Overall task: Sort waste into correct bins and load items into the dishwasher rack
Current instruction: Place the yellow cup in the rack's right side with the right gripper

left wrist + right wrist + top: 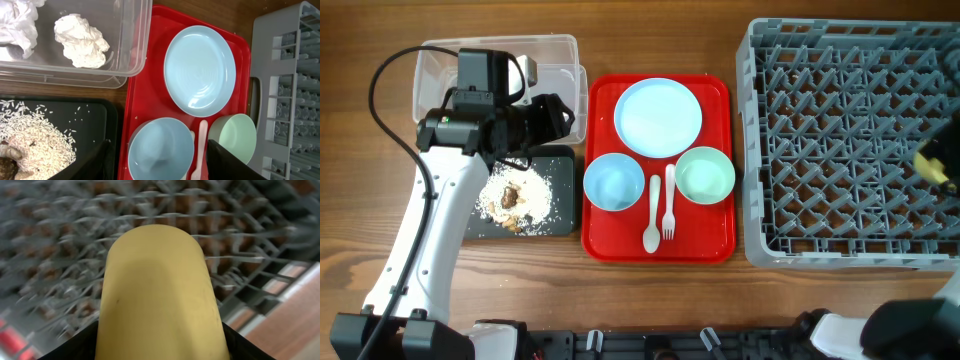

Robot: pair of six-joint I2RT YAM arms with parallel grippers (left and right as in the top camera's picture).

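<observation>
The slots there are empty, so my right gripper should go down next and move back a little toward the rack's near corner (927, 217) (248, 255), away from the red tray.
My left gripper (558, 118) (160, 162) is open and empty, by the left edge of the red tray, with the pale blue bowl (161, 150) (613, 183) between its fingers in the wrist view. Beside the bowl lie the pale blue plate (658, 117) (200, 70), mint bowl (705, 175) (237, 136), white spoon (652, 215) and fork (669, 205). My right gripper (160, 345) is shut on the small yellow cup (157, 290) (931, 164) over the grey dishwasher rack (850, 60) (60, 255). White tissue (82, 40) lies in the clear tub (555, 50) (135, 50). Rice with brown lumps (515, 195) (30, 142) lies in the black tray (560, 220) (95, 120). The red wrapper is not visible.
The flat red tray (600, 240) (147, 95) sits between the bins and the rack. My left arm covers part of the tub and black tray. Bare wooden table (620, 300) runs along the front.
</observation>
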